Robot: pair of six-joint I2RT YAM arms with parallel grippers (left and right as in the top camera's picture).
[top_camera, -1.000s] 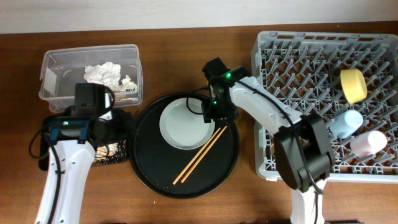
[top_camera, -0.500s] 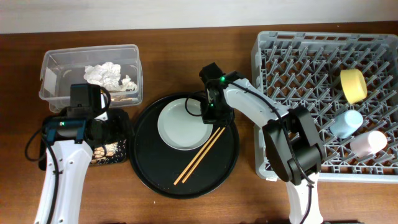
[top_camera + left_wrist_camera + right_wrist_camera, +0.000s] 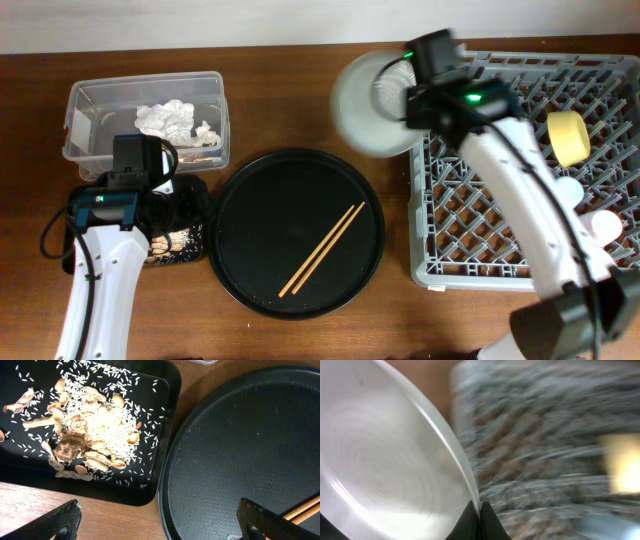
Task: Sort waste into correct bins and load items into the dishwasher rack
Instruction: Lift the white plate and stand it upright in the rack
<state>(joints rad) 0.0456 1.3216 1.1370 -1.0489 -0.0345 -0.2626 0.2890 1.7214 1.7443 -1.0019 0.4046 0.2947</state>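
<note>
The right gripper moves over the dishwasher rack's empty wires beside the yellow bowl next, lowers and releases. They lie below it and to its right in the overhead view.
My right gripper [image 3: 410, 98] is shut on the rim of the pale grey-green plate [image 3: 368, 103]. It holds the plate tilted and motion-blurred in the air at the grey dishwasher rack's [image 3: 500, 235] left back corner. The right wrist view shows the plate [image 3: 385, 460] pinched in the gripper [image 3: 480, 512]. The yellow bowl [image 3: 566, 137] and pink cup [image 3: 606, 226] lie in the rack; my arm half covers the blue cup [image 3: 568, 190]. The chopsticks [image 3: 322, 249] lie on the round black tray [image 3: 250, 270]. My left gripper [image 3: 160, 522] hangs open over the flat black tray's [image 3: 157, 420] corner, near the food scraps [image 3: 95, 435].
The clear tub [image 3: 82, 105] at the back left holds crumpled white tissue [image 3: 170, 120]. The flat black tray [image 3: 175, 250] sits just in front of the tub. Bare wood shows between the trays [image 3: 100, 515] and along the table's front edge.
My right gripper has shut on the plate's rim and swung it off the round tray, up and right to the rack's corner. The left arm has stayed put.
</note>
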